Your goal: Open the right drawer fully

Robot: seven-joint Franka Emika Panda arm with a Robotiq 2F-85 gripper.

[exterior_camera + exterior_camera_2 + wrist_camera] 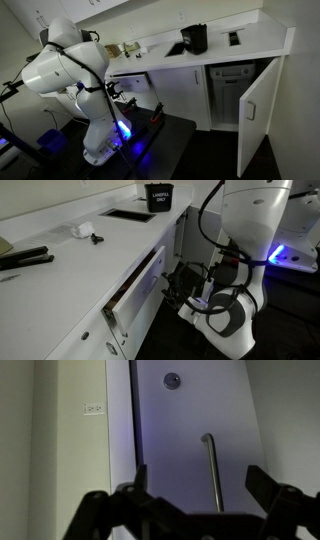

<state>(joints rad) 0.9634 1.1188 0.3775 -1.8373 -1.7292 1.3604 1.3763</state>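
The metal bar handle (210, 465) is just ahead, between my open fingers, so my gripper should next move forward to the drawer front and close around it.
The right drawer (133, 288) has a flat white front and stands partly pulled out under the white counter; it also shows in an exterior view (130, 77). In the wrist view its white front (180, 420) fills the middle of the frame, with a thin metal bar handle (210, 465) and a small round lock (172, 380). My gripper (203, 495) is open, with one dark finger on each side of the handle and a short way off it. In both exterior views the gripper (182, 280) (114, 90) sits just in front of the drawer front.
A black bin (158, 196) (194, 38) stands on the counter (70, 255). A tall white cabinet door (258, 110) hangs open. A black tool (25, 258) lies on the counter. The robot base glows blue (120, 130).
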